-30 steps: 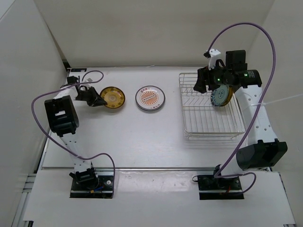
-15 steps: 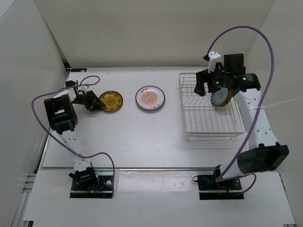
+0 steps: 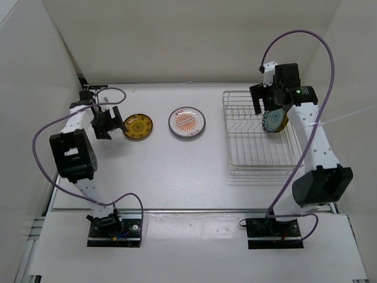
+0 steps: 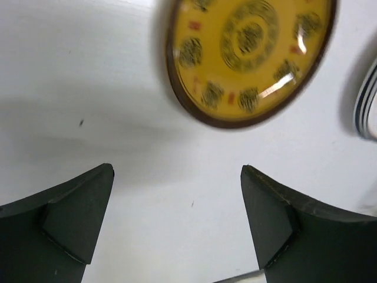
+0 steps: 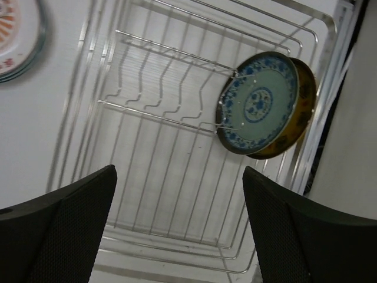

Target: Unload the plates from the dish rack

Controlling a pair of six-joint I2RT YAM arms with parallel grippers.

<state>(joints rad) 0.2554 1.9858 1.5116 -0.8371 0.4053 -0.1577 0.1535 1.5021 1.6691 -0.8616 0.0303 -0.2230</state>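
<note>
The teal-blue plate leans below the right gripper's fingers and to their right in the top view, so the right gripper needs to go down and sideways onto the plate's rim.
The wire dish rack [image 3: 262, 132] stands at the right. In it a teal-blue plate [image 3: 272, 120] leans on edge, with a yellow plate [image 5: 303, 112] right behind it. My right gripper [image 3: 262, 100] hovers open over the rack's [image 5: 177, 177] far part, empty, just left of the teal-blue plate [image 5: 262, 105]. On the table at the left lies a yellow plate with a brown pattern [image 3: 138, 125]. My left gripper [image 3: 116, 125] is open just left of it and not touching it. That plate [image 4: 250, 56] shows beyond the left gripper [image 4: 177, 171]. A white sunburst plate [image 3: 187, 122] lies mid-table.
White walls close in the table at the left, back and right. Purple cables loop over both arms. The sunburst plate's rim [image 4: 365, 106] sits close to the right of the yellow plate. The rack's front half holds no plates.
My left gripper opened, let go of the yellow plate on the table and drew back to the left. My right gripper opened wider and shifted a little right over the rack.
</note>
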